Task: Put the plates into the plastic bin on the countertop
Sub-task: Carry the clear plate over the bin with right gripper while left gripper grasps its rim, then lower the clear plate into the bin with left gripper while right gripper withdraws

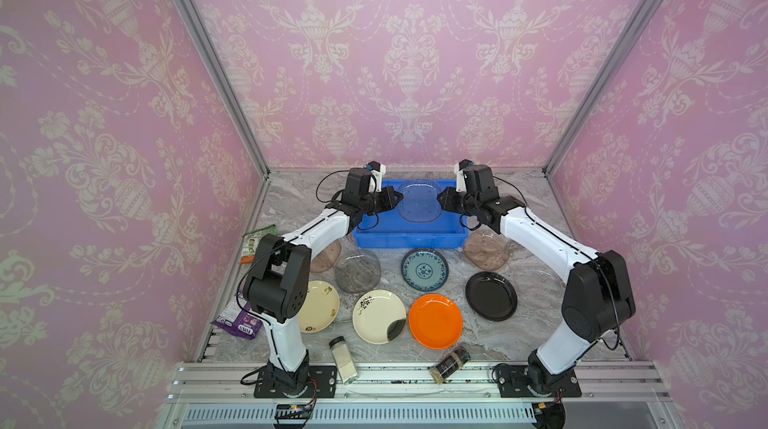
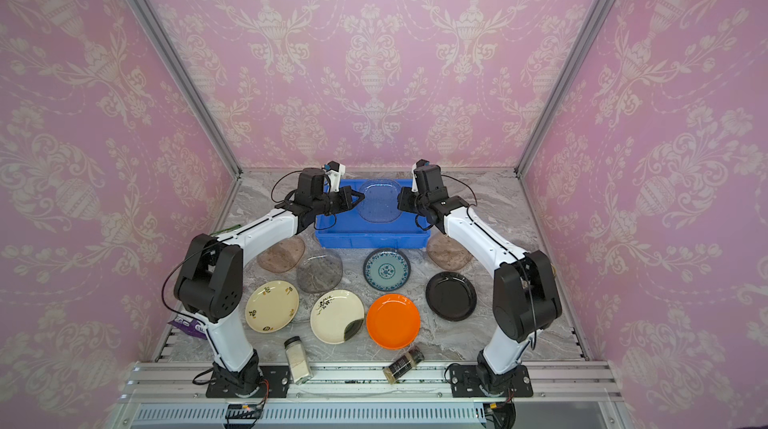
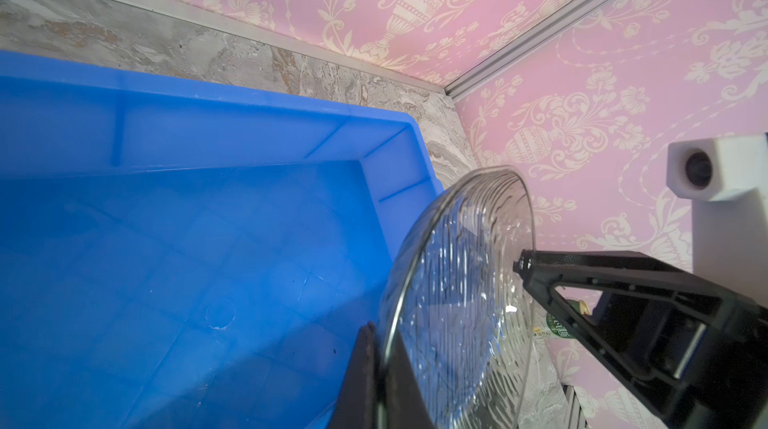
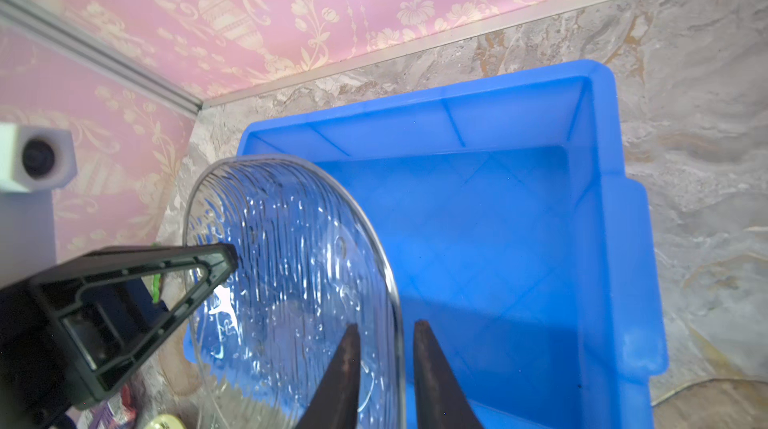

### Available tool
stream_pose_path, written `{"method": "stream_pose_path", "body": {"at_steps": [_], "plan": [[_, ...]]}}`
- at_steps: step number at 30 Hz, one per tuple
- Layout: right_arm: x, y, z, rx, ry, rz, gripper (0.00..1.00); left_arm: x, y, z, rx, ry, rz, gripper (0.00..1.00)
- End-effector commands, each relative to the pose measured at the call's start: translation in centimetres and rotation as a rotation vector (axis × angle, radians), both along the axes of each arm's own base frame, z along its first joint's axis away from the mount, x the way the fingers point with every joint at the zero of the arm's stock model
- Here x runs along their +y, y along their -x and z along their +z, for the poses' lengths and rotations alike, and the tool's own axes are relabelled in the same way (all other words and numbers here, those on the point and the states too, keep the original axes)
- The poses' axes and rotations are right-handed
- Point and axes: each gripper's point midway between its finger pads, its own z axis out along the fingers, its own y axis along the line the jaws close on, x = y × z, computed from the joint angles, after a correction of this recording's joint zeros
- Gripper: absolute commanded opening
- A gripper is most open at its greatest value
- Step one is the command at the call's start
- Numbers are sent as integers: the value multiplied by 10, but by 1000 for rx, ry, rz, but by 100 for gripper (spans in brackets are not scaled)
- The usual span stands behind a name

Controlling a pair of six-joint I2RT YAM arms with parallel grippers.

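Next, my left gripper brings the plate down toward the bin's end by my right gripper and releases the plate's rim there, as the bin's bare bottom lies open below.
A clear ribbed glass plate (image 1: 419,201) (image 2: 380,200) hangs tilted over the blue plastic bin (image 1: 409,240) (image 2: 372,240) at the back of the marble countertop (image 1: 540,215). My left gripper (image 1: 400,198) (image 3: 376,329) is shut on the plate's (image 3: 457,281) left rim. My right gripper (image 1: 439,198) (image 4: 386,327) is open, its fingers straddling the plate's (image 4: 291,248) right rim with a gap on each side. The bin floor beneath is bare. In front of the bin lie teal (image 1: 424,269), orange (image 1: 435,321), black (image 1: 491,296), cream (image 1: 379,316) (image 1: 319,306) and translucent (image 1: 357,271) (image 1: 486,250) plates.
Two spice jars (image 1: 344,360) (image 1: 449,364) lie at the front edge by the metal rail. Snack packets (image 1: 241,319) (image 1: 253,242) sit along the left side. Pink papered walls close in the back and both sides.
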Motion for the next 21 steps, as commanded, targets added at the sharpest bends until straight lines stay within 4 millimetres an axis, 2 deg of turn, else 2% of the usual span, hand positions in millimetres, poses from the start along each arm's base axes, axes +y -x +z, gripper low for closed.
{"method": "stream_pose_path", "body": {"at_steps": [1, 3, 9, 10, 15, 21], "plan": [[-28, -3, 13, -41, 57, -93, 43, -1, -10, -2, 30, -26, 55, 0], [-51, -4, 18, -52, 47, -155, 48, -3, -14, -8, 46, -52, 72, 0], [-124, 3, 34, -108, -47, -323, 48, -19, -30, -22, 91, -51, 92, 0], [-133, 9, 25, -91, -40, -341, 48, -21, -32, -28, 99, -65, 96, 0], [-152, 16, 16, -74, -49, -366, 47, -28, -37, -52, 116, -133, 143, 0], [-163, 17, -8, -22, -50, -377, 46, -36, -43, -74, 135, -175, 176, 0]]}}
